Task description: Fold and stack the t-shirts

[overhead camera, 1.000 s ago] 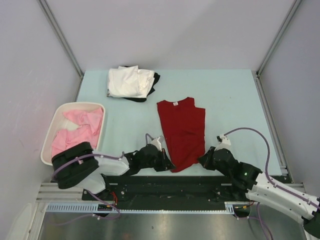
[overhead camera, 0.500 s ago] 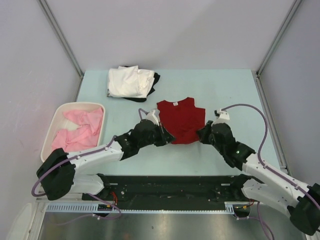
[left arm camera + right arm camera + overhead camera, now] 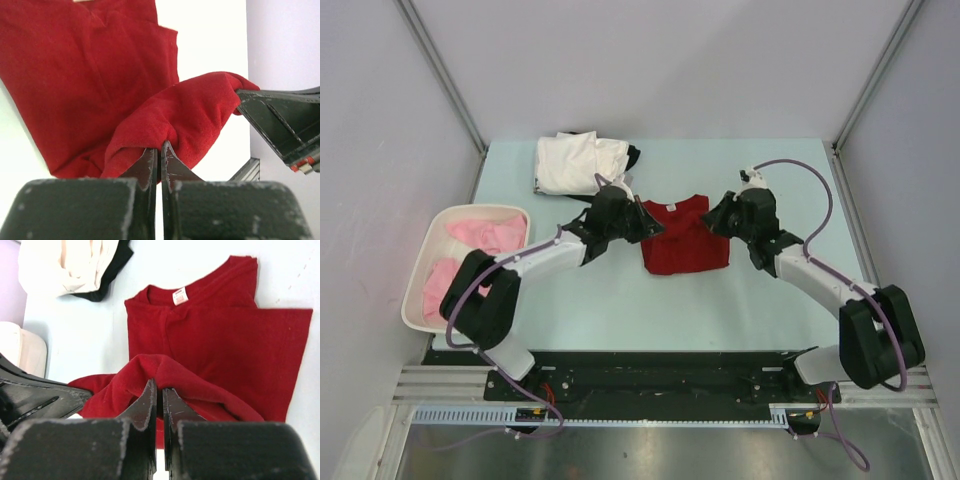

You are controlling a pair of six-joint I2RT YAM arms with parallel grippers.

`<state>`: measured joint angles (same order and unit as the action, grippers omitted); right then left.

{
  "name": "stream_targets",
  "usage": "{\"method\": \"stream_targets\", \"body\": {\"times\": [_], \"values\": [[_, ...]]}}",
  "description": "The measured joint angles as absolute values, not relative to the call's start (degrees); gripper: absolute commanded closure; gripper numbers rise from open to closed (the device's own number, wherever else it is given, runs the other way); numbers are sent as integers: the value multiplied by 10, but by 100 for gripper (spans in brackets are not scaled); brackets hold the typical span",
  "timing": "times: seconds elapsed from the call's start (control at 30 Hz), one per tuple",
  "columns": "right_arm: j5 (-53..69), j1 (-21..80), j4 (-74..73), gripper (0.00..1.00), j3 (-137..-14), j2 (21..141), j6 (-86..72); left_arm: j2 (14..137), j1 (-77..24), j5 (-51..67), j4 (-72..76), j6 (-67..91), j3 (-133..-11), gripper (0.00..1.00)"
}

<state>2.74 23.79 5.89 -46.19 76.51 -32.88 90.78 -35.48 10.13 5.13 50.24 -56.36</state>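
Note:
My right gripper will move outward and down to release the hem on the shirt's far collar corner [image 3: 702,200] [image 3: 246,267], because that corner is outward of the gripper and below it.
The dark red t-shirt [image 3: 685,245] lies mid-table, doubled over on itself, its collar label [image 3: 180,296] facing up. My left gripper [image 3: 638,216] is shut on the shirt's lifted hem at its left side, the red cloth [image 3: 190,115] bunched over the tips [image 3: 160,150]. My right gripper [image 3: 722,218] is shut on the same hem at the right side [image 3: 160,387], held above the collar end of the red shirt [image 3: 220,340]. A folded white t-shirt [image 3: 575,163] lies on a black one [image 3: 630,157] at the back left. Pink t-shirts [image 3: 480,237] fill the basket.
The white plastic basket [image 3: 417,285] sits at the table's left edge. The white-and-black pile [image 3: 75,265] lies just behind the left gripper. Metal frame rails run along both sides, and the arm bases stand at the near edge.
Both arms have swung from the near edge toward the back, carrying the red shirt's bottom hem up over its body. The shirt now looks half as long.

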Motion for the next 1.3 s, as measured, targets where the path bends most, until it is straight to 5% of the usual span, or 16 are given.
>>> {"method": "stream_targets", "body": {"times": [0.5, 0.53, 0.57, 0.6, 0.67, 0.7, 0.73, 0.8, 1.0, 1.3], "values": [[100, 177, 116, 100, -611, 1002, -334, 1073, -270, 167, 63, 501, -687, 98], [102, 176, 117, 100, -622, 1022, -335, 1083, -266, 169, 63, 501, -694, 93], [104, 175, 119, 95, -632, 1040, -337, 1093, -260, 170, 63, 501, -701, 64], [105, 174, 120, 72, -643, 1058, -338, 1102, -255, 171, 63, 501, -707, 41], [101, 172, 119, 45, -670, 1094, -343, 1118, -244, 171, 61, 498, -721, 1], [97, 171, 119, 22, -682, 1108, -347, 1129, -237, 169, 53, 500, -734, 0], [92, 170, 117, 10, -697, 1122, -347, 1142, -230, 167, 41, 497, -756, 0], [78, 163, 119, 0, -722, 1140, -348, 1169, -213, 162, 19, 493, -808, 0], [-11, 141, 87, 0, -732, 1102, -326, 1146, -176, 124, -14, 464, -834, 0], [-110, 176, -31, 0, -677, 898, -279, 902, -244, 83, -36, 464, -581, 0]]}}
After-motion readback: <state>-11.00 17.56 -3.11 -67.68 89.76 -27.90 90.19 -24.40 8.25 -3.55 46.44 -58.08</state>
